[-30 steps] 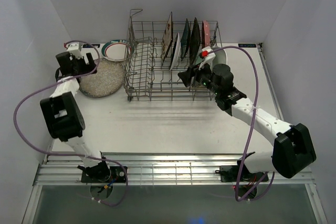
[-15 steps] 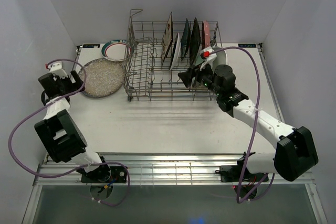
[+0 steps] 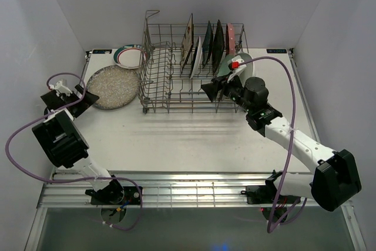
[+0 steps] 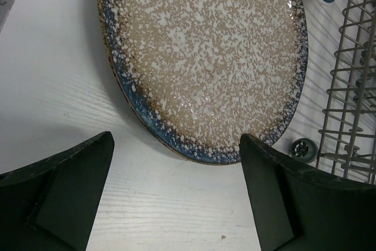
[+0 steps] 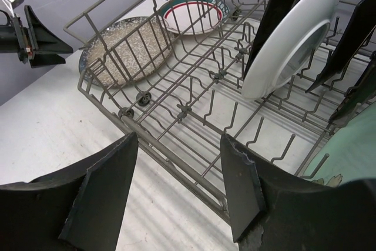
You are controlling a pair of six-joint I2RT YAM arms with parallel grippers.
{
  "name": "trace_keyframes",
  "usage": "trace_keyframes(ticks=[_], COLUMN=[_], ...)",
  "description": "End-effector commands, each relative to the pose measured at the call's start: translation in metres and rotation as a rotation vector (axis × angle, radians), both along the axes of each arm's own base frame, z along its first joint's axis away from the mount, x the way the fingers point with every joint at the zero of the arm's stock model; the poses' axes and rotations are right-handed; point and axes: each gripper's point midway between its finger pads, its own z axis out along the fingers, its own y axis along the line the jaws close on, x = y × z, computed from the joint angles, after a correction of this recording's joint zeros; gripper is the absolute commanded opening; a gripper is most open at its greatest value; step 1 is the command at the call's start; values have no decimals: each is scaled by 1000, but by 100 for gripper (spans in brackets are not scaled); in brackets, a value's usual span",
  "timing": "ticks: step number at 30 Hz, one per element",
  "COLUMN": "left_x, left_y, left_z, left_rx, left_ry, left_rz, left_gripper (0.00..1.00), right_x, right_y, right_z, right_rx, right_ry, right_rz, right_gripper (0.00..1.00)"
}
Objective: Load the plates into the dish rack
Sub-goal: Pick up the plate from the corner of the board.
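Note:
I need to move my left gripper down next and turn it onto the speckled plate's near rim (image 3: 96,106) (image 4: 144,123) beside it, because that rim slants across in front of its open fingers.
The grey wire dish rack (image 3: 170,80) stands at the back middle. Several plates stand on edge in its right half, among them the white oval one (image 5: 291,33). A mint plate (image 3: 236,63) leans at the rack's right end. The speckled grey plate (image 3: 114,86) lies flat on the table left of the rack, with a green-and-red-rimmed plate (image 3: 130,56) behind it. My left gripper (image 3: 88,101) is open and empty, low at the speckled plate's (image 4: 205,57) near-left rim. My right gripper (image 3: 208,89) is open and empty over the rack's front rail (image 5: 176,145).
The rack's left half holds only bare tines (image 5: 194,86). The tall looped handle (image 3: 150,19) rises at the rack's back left corner. White walls close in on the left, back and right. Purple cables loop from both arms.
My left gripper has swung from behind the speckled plate, near the rimmed plate, out to its left and down to its near-left rim. My right arm has shifted slightly right.

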Motion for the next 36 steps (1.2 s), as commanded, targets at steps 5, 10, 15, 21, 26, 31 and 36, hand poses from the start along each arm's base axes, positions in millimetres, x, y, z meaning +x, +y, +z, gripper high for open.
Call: trace_keyframes(ticks=[5,10,15,21,26,31,36], left_x=[3,3,4,13,24,35,44], left_y=[3,8,20,21,16,8,-2], left_z=[-4,-14,-26,-34,-33,-39,-42], left_rx=[-72,-128,-175,-197,-233,-229,-199], left_ry=[-11,23,72,118,105,117,125], left_rz=[96,177,305,376,381,379,376], left_gripper=[98,98,94,90,90,90,89], right_x=[-9,-12,-11,-10,-9,-9,-7], right_y=[-6,-9,-10,-7,-7,-6,-6], right_z=[24,27,26,24,24,24,24], right_rx=[58,64,62,60,60,64,62], right_ry=[-80,-92,-92,-89,-91,-89,-89], right_rz=[-6,-12,-17,-9,-9,-7,-14], right_gripper=[65,65,66,66,66,66,66])
